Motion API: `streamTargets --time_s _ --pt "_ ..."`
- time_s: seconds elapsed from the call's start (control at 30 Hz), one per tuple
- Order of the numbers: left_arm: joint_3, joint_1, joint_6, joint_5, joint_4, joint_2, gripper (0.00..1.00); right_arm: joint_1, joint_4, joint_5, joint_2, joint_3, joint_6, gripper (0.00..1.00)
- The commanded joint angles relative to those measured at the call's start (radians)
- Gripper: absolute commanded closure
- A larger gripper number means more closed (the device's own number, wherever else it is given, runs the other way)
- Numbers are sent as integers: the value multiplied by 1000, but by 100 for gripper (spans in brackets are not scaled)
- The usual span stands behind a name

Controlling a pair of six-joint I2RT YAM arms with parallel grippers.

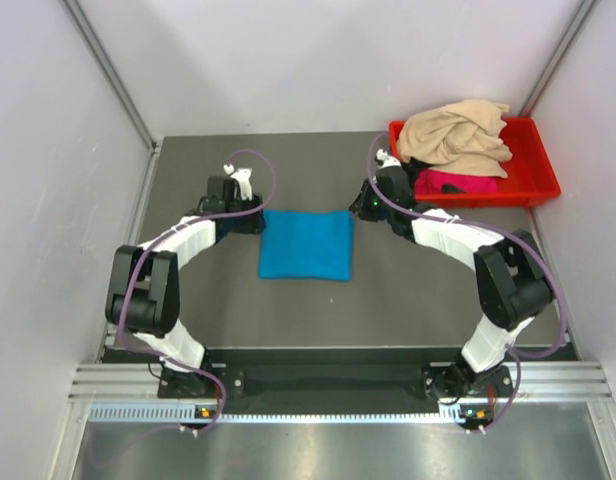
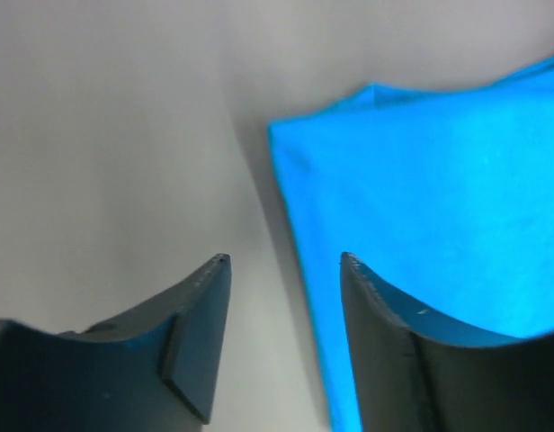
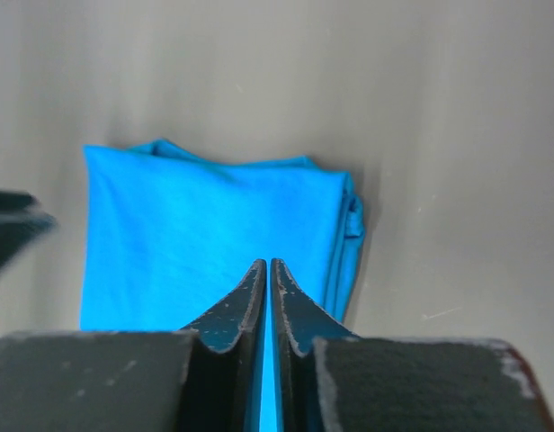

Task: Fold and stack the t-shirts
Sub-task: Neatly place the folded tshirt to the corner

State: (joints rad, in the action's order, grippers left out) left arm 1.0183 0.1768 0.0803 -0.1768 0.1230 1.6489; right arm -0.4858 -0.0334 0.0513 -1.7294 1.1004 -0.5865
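The left gripper moves down toward the right in the top view next, near the t-shirt's far corner, as my fingers straddle the blue t-shirt's side edge (image 1: 264, 236) (image 2: 304, 258).
A bright blue t-shirt (image 1: 306, 244) lies folded into a neat rectangle on the grey table. My left gripper (image 1: 254, 220) hovers at its far left corner, open. In the left wrist view one of its fingers is over bare table and the other over the blue t-shirt (image 2: 439, 198), with nothing between them (image 2: 284, 258). My right gripper (image 1: 360, 208) is at the far right corner, shut. In the right wrist view its tips (image 3: 268, 263) sit over the blue t-shirt (image 3: 205, 225) and hold nothing that I can see. A beige t-shirt (image 1: 456, 135) lies crumpled over a pink t-shirt (image 1: 456, 183).
The beige and pink shirts sit in a red plastic bin (image 1: 533, 185) at the back right corner of the table. Grey walls close the table in on the left, back and right. Both arm bases stand on the rail at the near edge.
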Motion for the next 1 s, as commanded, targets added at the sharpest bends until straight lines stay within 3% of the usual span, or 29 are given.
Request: streamTargets --time_s 0.0,0.3,0.43,0.7,0.87,0.97 --pt "-67 3 139 -29 -51 3 41 6 26 -48 74 -16 42 93" --pt "-20 3 160 -98 0 92 40 7 32 -84 136 -56 56 91" --pt "-1 3 202 -208 47 146 53 9 58 -100 151 -60 60 91" --pt "5 3 243 -326 95 219 69 12 66 -120 200 -73 67 91" --pt "6 -10 210 -336 124 200 100 21 72 -126 215 -93 67 92" --pt "12 -60 136 -336 193 186 100 21 72 -125 223 -105 68 91"
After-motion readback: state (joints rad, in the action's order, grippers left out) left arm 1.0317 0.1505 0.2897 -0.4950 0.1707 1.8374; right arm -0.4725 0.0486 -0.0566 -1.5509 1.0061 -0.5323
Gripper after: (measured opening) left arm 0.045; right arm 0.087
